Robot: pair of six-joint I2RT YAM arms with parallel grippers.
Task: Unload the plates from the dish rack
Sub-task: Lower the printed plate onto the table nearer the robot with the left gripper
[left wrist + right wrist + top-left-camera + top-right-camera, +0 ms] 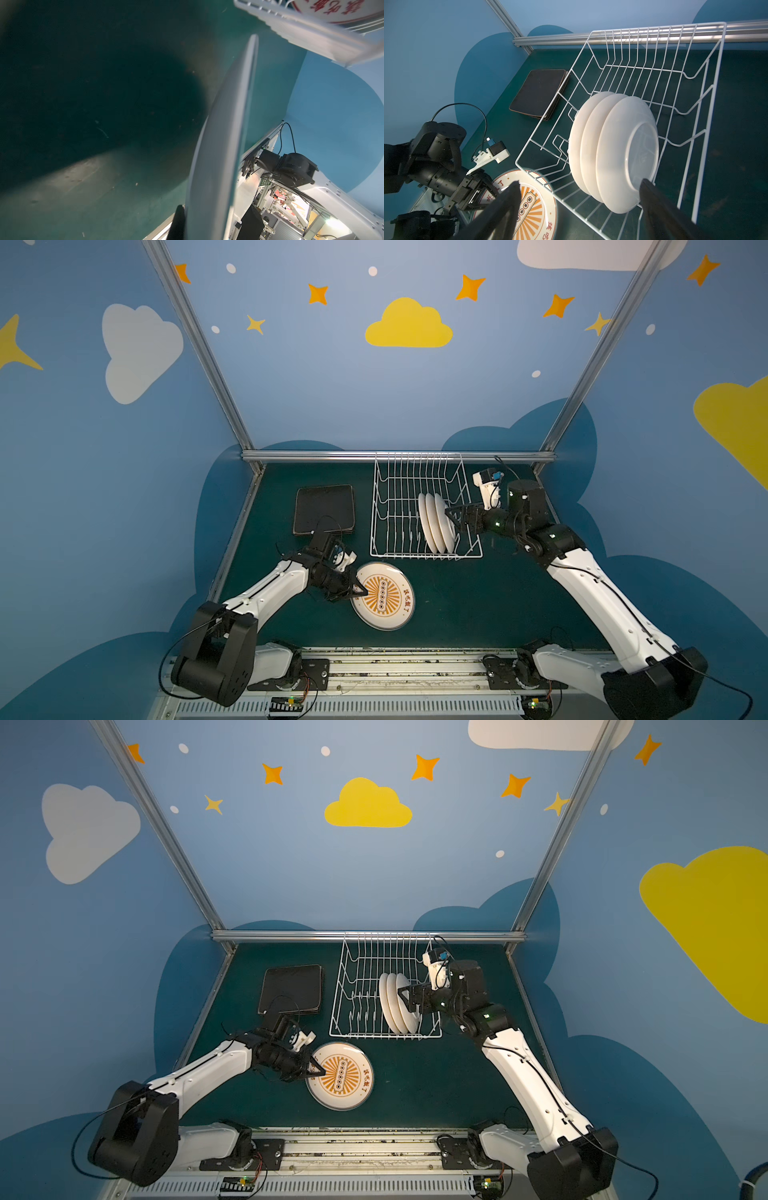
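Next, my left gripper moves down, sets the round white plate on the bare green table before the rack and releases the plate's rim, because the plate still hovers.
My left gripper is shut on the left rim of a round white plate with an orange sunburst centre, low over the green table in front of the dish rack. In the left wrist view this plate shows edge-on, with one dark finger against it. Three round white plates stand upright in the rack's right part. My right gripper is open at their right side; in the right wrist view its fingers straddle the plates. Black-backed square plates lie stacked left of the rack.
The rack stands against the aluminium back rail. Blue walls and metal posts close the table at the left, right and back. A metal rail with both arm bases runs along the front edge.
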